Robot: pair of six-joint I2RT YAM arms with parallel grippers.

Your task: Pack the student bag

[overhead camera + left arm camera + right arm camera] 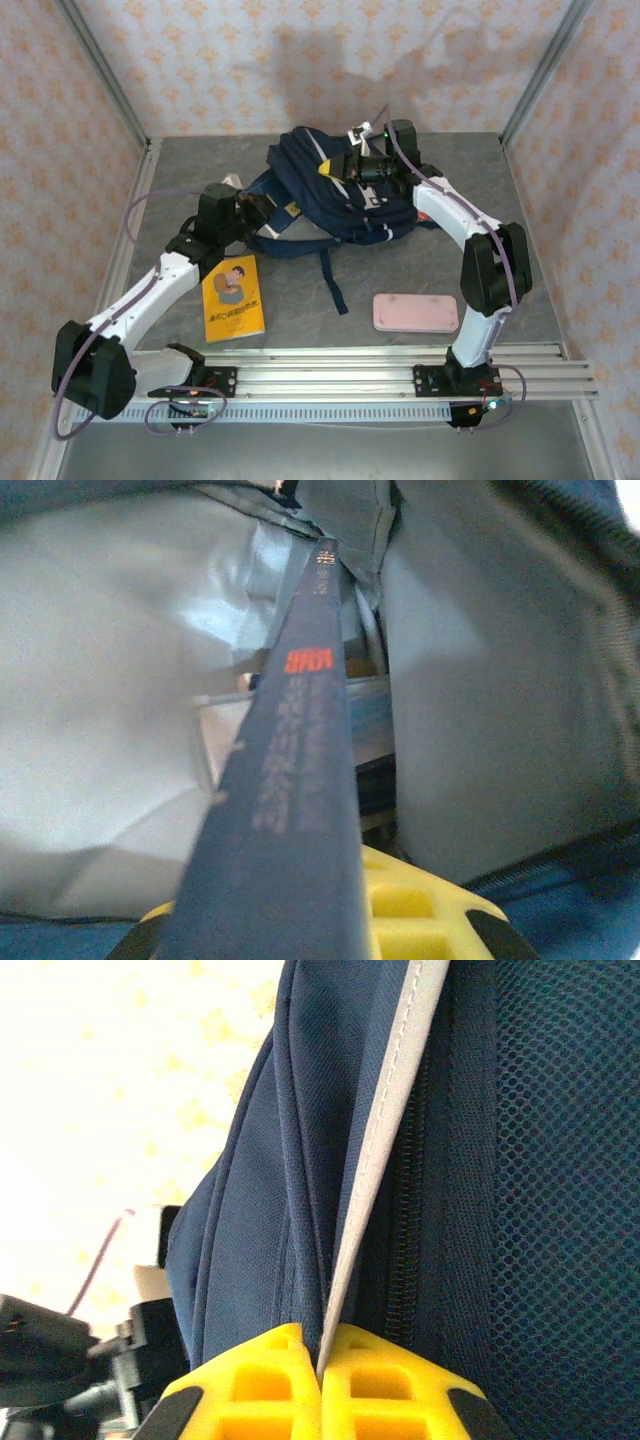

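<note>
The bag's white trim stripe is between my right gripper's yellow fingers. My right gripper needs to stay up and hold the bag [335, 200] open for the dark blue book, then let go of the stripe.
The student bag [335, 200] lies mid-table, navy with white trim, straps trailing toward me. My left gripper [262, 210] is at the bag's left-hand opening. In the left wrist view it [300, 930] is shut on a dark blue book [300, 780] with red lettering on its spine. The book points into the bag's pale grey lining [110, 700], and one yellow finger [420, 910] shows beside it. My right gripper [335, 168] is at the bag's top. Its yellow jaws [320, 1360] are shut on the white trim stripe [385, 1120] next to a zipper, holding the fabric up.
A yellow book [233, 298] lies flat on the table in front of the bag, near the left arm. A pink pencil case [415, 313] lies at the front right. A metal rail [380, 370] runs along the near edge, and patterned walls close in three sides.
</note>
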